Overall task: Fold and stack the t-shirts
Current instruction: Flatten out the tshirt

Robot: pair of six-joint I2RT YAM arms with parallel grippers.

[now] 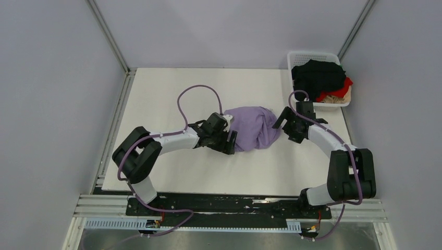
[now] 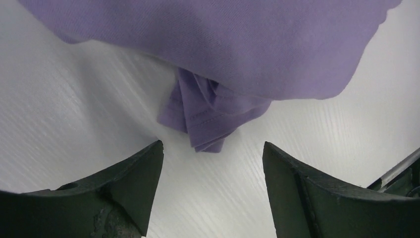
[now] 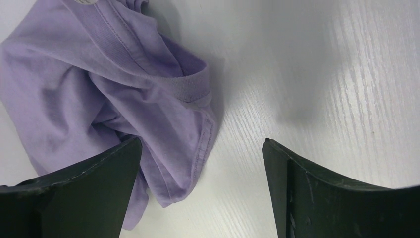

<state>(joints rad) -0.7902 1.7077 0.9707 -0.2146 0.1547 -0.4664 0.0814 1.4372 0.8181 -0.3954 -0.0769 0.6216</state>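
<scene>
My right gripper will move down and to the left in the top view next, onto the t-shirt's folded neck band (image 3: 195, 89), because the t-shirt's fold sticks out from the edge of the heap.
A light purple t-shirt (image 1: 254, 126) lies crumpled in a heap at the middle of the white table (image 1: 172, 94). My left gripper (image 1: 228, 141) is open and empty at the heap's left edge; in the left wrist view a folded hem of the shirt (image 2: 208, 116) lies just beyond the gripper (image 2: 213, 148). My right gripper (image 1: 282, 124) is open at the heap's right edge; in the right wrist view the shirt (image 3: 114, 89), with its neck band, lies by the left finger (image 3: 99, 183). Black (image 1: 318, 73), red (image 1: 347, 83) and beige (image 1: 333, 96) shirts sit in the basket.
A white lattice basket (image 1: 311, 54) stands at the table's back right corner, just behind my right arm. Grey walls close the table on the left, back and right. A purple cable (image 1: 195, 91) loops above my left arm.
</scene>
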